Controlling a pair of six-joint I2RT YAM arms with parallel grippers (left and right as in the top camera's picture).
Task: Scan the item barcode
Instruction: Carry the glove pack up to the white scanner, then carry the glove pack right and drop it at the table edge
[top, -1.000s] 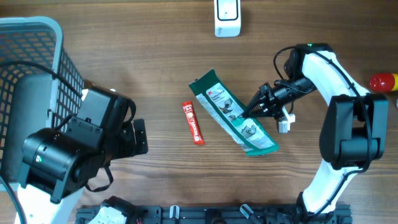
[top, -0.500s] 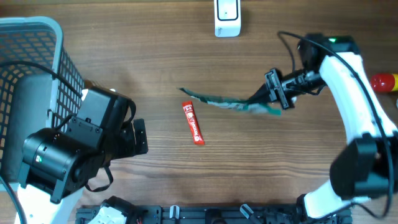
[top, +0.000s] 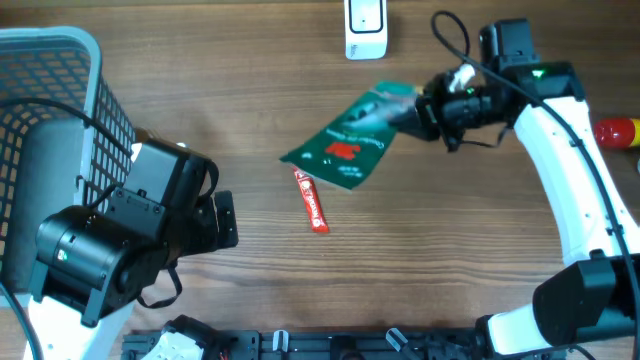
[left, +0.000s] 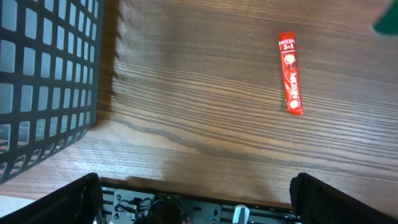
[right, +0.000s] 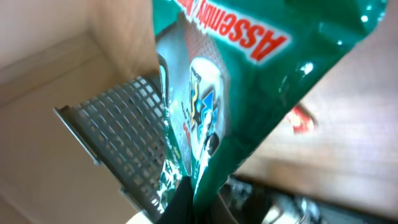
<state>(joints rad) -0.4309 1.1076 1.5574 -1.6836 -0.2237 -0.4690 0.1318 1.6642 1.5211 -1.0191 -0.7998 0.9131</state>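
My right gripper carries the packet outward to the scanner next, as it hangs short of it, then across and down beside the red and yellow object.
A green packet (top: 350, 135) with red lettering hangs in the air above the table's middle, below the white barcode scanner (top: 365, 27) at the back edge. My right gripper (top: 415, 112) is shut on the packet's right end. In the right wrist view the green packet (right: 242, 81) fills the frame and my gripper (right: 199, 199) pinches its lower edge. A red sachet (top: 310, 198) lies flat on the table under the packet's left tip; it also shows as the red sachet (left: 290, 73) in the left wrist view. My left gripper (top: 220, 220) rests open at the left with nothing in it.
A grey mesh basket (top: 40, 110) stands at the far left, its wall (left: 43, 74) close to my left arm. A red and yellow object (top: 618, 132) sits at the right edge. A black rail (top: 330, 345) runs along the front edge.
My right gripper has raised the green packet higher, swung it back toward the scanner, and turned it so its other printed face shows. The left arm and the red sachet stayed put.
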